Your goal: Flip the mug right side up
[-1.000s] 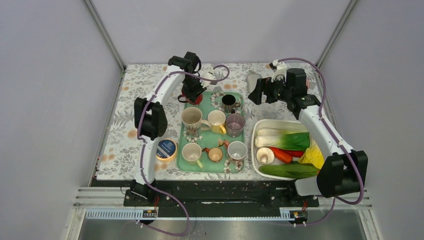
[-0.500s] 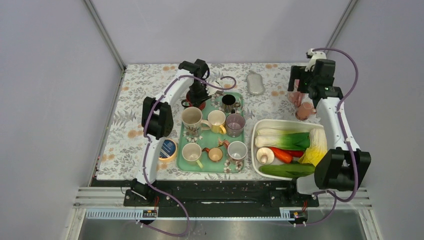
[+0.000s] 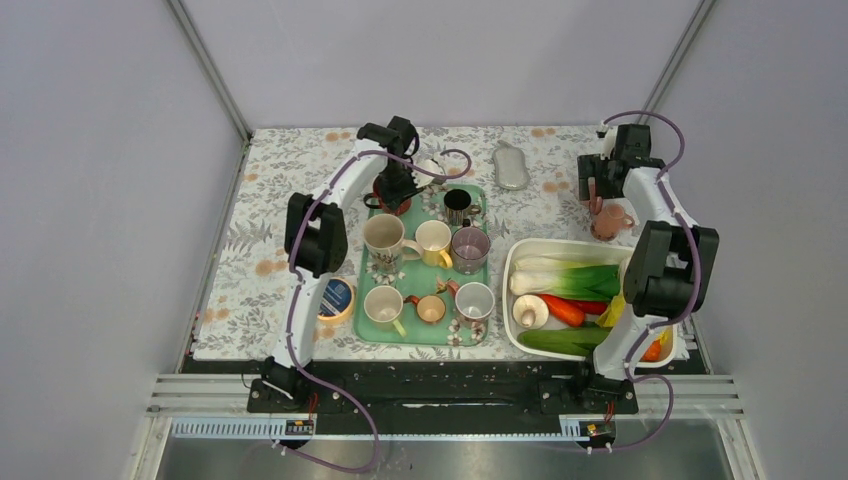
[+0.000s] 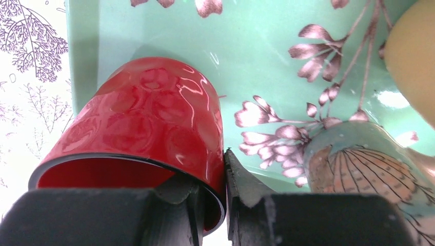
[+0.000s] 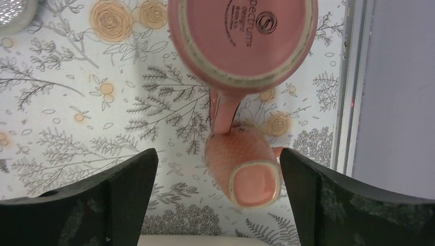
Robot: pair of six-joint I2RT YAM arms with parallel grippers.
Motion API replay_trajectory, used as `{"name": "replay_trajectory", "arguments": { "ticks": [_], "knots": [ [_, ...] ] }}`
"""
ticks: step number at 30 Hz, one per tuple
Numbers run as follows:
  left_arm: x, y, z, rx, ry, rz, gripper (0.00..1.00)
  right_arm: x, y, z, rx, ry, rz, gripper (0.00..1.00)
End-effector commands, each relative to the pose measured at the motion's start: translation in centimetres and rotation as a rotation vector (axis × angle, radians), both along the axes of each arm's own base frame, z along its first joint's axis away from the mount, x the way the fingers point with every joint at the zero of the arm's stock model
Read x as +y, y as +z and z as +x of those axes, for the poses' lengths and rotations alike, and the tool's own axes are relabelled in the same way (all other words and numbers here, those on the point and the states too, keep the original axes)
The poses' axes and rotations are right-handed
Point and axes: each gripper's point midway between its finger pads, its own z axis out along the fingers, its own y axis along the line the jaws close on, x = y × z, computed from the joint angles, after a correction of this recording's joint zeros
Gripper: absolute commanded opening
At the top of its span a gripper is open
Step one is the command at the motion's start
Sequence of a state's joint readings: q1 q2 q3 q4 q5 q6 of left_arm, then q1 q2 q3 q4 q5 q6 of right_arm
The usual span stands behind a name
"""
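Note:
I will move my right gripper down onto the pink mug's handle [image 3: 595, 203] [image 5: 224, 111], with its open fingers on either side, because that narrow bar sticks out clear of the mug's wide base.
A glossy red mug [image 4: 149, 123] hangs mouth-up and a little tilted over the back left corner of the green tray [image 4: 256, 51]. My left gripper [image 4: 224, 169] is shut on its wall, one finger inside and one outside; from above the gripper [image 3: 392, 188] covers most of the red mug [image 3: 383, 206]. At the far right a pink mug [image 5: 241, 41] stands upside down on the tablecloth, base up. A smaller pink cup [image 5: 246, 166], also base up, lies between the wide-open fingers of my right gripper [image 5: 218, 171], touching neither. From above, the right gripper [image 3: 598, 188] hovers over the pink mug [image 3: 610, 222], hiding most of it.
The tray [image 3: 358, 320] carries several upright mugs; a floral one [image 4: 369, 164] and a cream one [image 4: 415, 51] stand close to the red mug. A white tub [image 3: 512, 270] of vegetables sits just in front of the pink mug. The table's right rail [image 5: 349, 77] runs close by.
My right arm swung from the back middle of the table to the far right and came down over the pink cups. The left gripper shifted slightly right with the red mug.

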State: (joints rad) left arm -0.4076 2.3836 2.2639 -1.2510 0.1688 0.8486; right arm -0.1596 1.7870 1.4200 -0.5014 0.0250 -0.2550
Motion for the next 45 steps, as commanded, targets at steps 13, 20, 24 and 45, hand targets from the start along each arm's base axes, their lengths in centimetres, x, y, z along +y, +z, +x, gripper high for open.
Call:
{"name": "replay_trajectory", "arguments": {
  "ticks": [13, 20, 24, 45],
  "knots": [
    [0.7, 1.0, 4.3, -0.154, 0.031, 0.02, 0.44, -1.2, -2.3, 4.7, 0.017, 0.079, -0.006, 0.93],
    [-0.4, 5.1, 4.7, -0.235, 0.059, -0.079, 0.64, -0.9, -3.9, 5.3, 0.045, 0.095, 0.018, 0.81],
    [-0.3, 7.2, 4.8, -0.302, 0.089, -0.104, 0.67, -1.6, -5.1, 5.6, 0.075, 0.073, 0.0, 0.61],
    [-1.7, 19.5, 0.6, -0.466, 0.184, -0.41, 0.76, 2.5, 3.6, 6.9, -0.122, 0.168, 0.18, 0.0]
  ]
}}
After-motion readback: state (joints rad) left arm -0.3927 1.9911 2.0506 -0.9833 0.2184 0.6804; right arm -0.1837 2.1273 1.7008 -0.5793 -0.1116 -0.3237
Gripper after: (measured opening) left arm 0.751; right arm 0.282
